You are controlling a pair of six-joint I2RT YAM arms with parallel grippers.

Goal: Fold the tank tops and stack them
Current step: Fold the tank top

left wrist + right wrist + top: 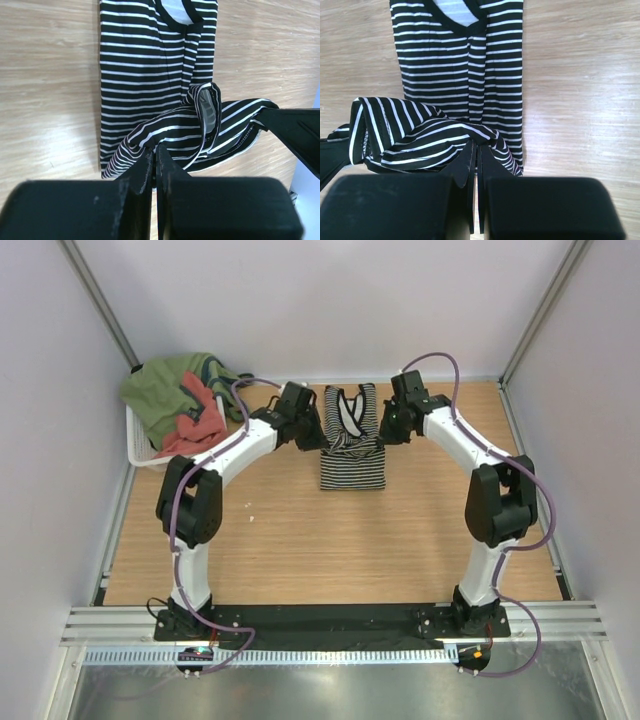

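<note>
My right gripper carries the pinched edge slightly away from my base toward the neckline [358, 430] [471, 28] next, before that gripper opens.
The black-and-white striped tank top [351, 465] lies lengthwise on the wooden table at the middle back. My left gripper [306, 430] and right gripper [386, 426] flank its far end. In the left wrist view the left gripper [155, 151] is shut on a raised edge of the striped tank top [145, 65]. The right gripper [477, 146] pinches the opposite edge of the striped top [460, 60]. Lifted cloth sags in a loose fold between them; the remainder lies flat. A salmon-red tank top [197, 426] sits crumpled in the basket.
A white basket [138, 447] stands at the back left against the wall, with the red garment lying on a green one. Pale walls close the table on three sides. Bare wood [330, 540] lies between the striped top and the arm bases.
</note>
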